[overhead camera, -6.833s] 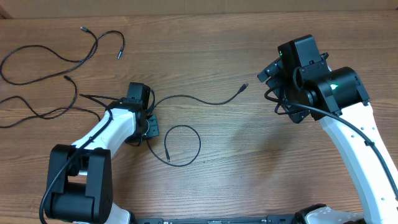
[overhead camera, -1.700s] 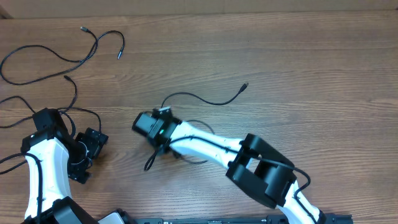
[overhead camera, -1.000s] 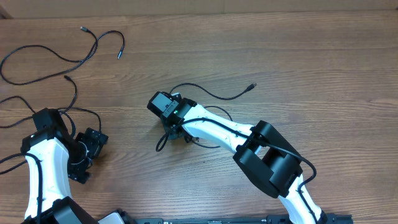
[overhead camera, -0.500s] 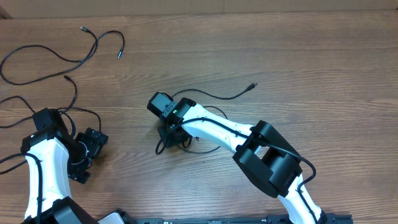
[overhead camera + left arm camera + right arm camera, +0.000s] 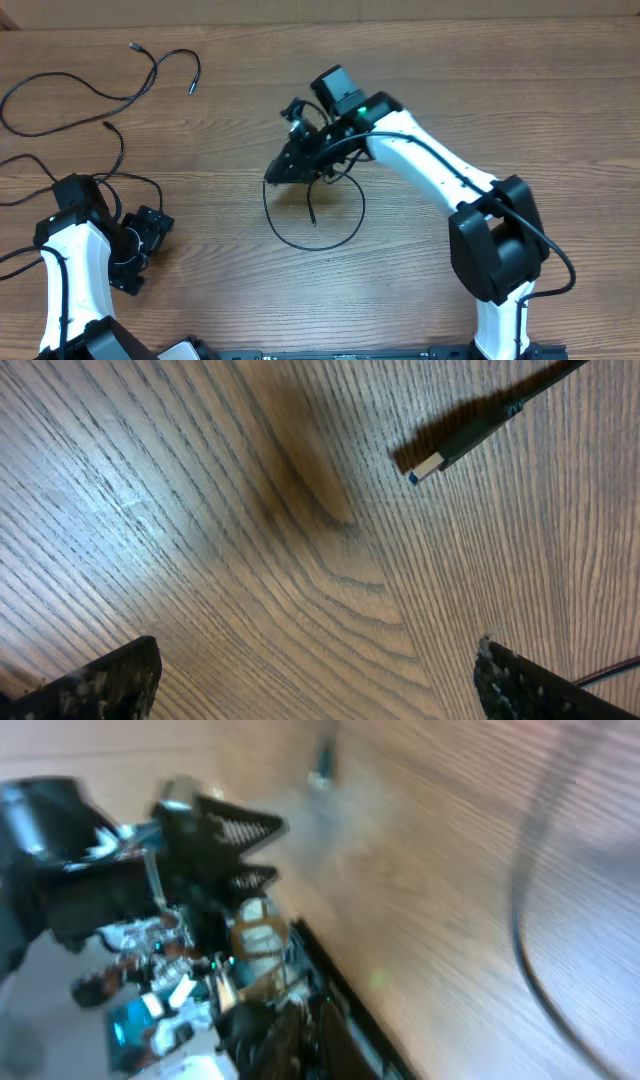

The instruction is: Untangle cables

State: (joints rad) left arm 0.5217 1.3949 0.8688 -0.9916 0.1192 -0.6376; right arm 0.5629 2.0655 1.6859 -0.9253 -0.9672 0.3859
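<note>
My right gripper holds the cable, which still hangs over its loop. It will next carry the cable to the right in the overhead view and down onto bare wood (image 5: 396, 212).
In the overhead view my right gripper (image 5: 274, 178) hangs near the table's middle, shut on nothing, above a thin black cable. That cable bends into a round loop (image 5: 280, 236) on the wood, one plug end lying inside the loop. The right wrist view is blurred and shows an arc of this cable (image 5: 520, 935). Two more cables lie at the far left, an upper one (image 5: 110, 97) and a lower one (image 5: 118, 150). My left gripper (image 5: 140, 248) is open low at the left edge, with bare wood between its fingers (image 5: 110, 682). A whitish-tipped plug (image 5: 432, 464) lies ahead of it.
My right arm (image 5: 430, 170) stretches diagonally from the front right across the table's middle. My left arm (image 5: 65, 260) stands along the left front edge. The wooden table's far edge (image 5: 400, 22) runs across the top of the overhead view.
My right gripper has come up and to the right and is now shut on nothing, having shifted the loop a little to the right. The left arm has moved to the left and opened its gripper.
</note>
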